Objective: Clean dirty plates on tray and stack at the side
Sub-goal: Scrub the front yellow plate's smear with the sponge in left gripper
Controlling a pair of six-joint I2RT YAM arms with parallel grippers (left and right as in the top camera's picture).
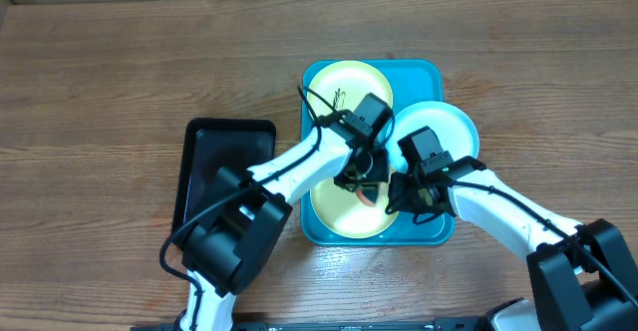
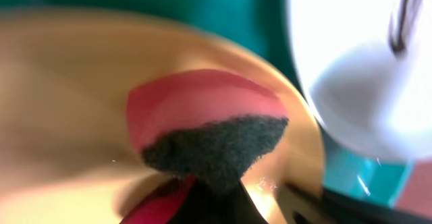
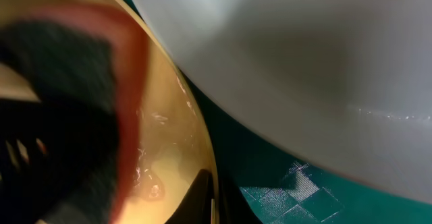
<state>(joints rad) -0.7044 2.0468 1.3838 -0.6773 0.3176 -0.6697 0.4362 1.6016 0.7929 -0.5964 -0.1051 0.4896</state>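
The black tray (image 1: 231,158) is to the left of my left gripper in the overhead view, and the front plate is free of scribbles. My left gripper will lift, move across and bring the sponge down there.
The turquoise tray (image 1: 431,72) holds three plates. One yellow-green plate (image 1: 344,84) lies at the back, with a dark scribble. The pale blue-white plate (image 1: 454,130) is at the right, and its scribble shows in the left wrist view (image 2: 403,18). The second yellow-green plate (image 1: 334,216) is at the front. My left gripper (image 1: 365,179) is shut on a red sponge with a dark scouring face (image 2: 209,126) and presses it onto the front plate (image 2: 61,102). My right gripper (image 1: 404,199) is shut on that plate's right rim (image 3: 202,183).
A smaller black tray (image 1: 224,157) lies on the wooden table left of the turquoise tray. The pale plate (image 3: 304,69) overhangs the tray's right edge, close above my right gripper. Tray floor (image 3: 290,190) shows between the plates.
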